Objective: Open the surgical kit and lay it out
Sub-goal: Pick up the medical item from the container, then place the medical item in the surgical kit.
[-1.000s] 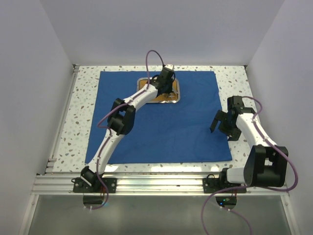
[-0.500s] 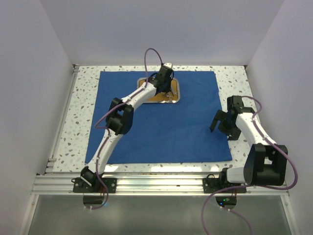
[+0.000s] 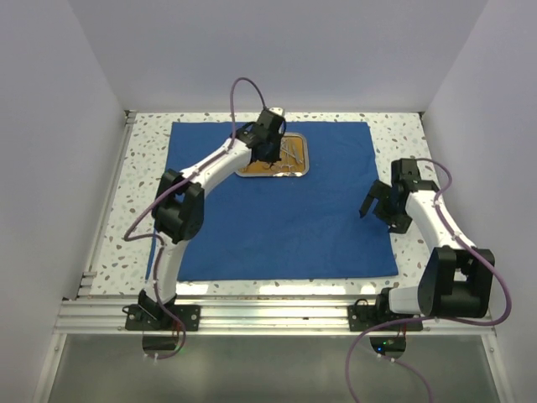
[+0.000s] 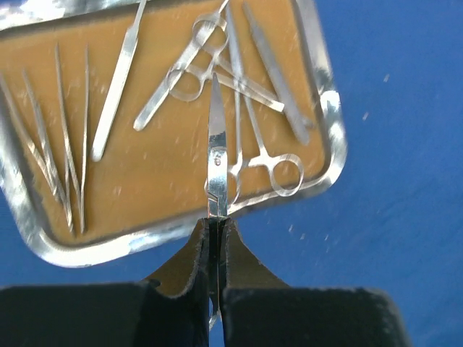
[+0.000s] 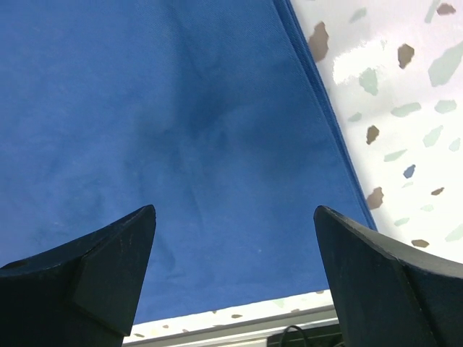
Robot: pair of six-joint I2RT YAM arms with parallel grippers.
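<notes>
Bare near cloth (image 3: 205, 243) lies back of my left gripper and to its left in the top view, so I will carry the scissors that way, lower and release them.
The royal-blue cloth wrap (image 3: 277, 218) lies spread flat on the table. The steel tray (image 3: 303, 169) with its orange-brown inside sits at the cloth's far middle. My left gripper (image 3: 266, 149) hovers over the tray's left part, shut on slim silver scissors (image 4: 216, 137) whose blade points away from the wrist camera. In the left wrist view the tray (image 4: 329, 130) still holds tweezers (image 4: 69, 144), ringed forceps (image 4: 269, 160) and other slim instruments. My right gripper (image 3: 377, 206) stands open over the cloth's (image 5: 181, 108) right edge, with nothing between its fingers.
The speckled tabletop (image 3: 403, 134) shows around the cloth, with white walls on three sides. An aluminium rail (image 3: 268, 315) runs along the near edge by the arm bases. In the right wrist view the bare tabletop (image 5: 391, 108) lies just right of the cloth.
My left arm has swung left and its gripper has shifted toward the tray's left side, uncovering more of the tray. The right arm has barely moved.
</notes>
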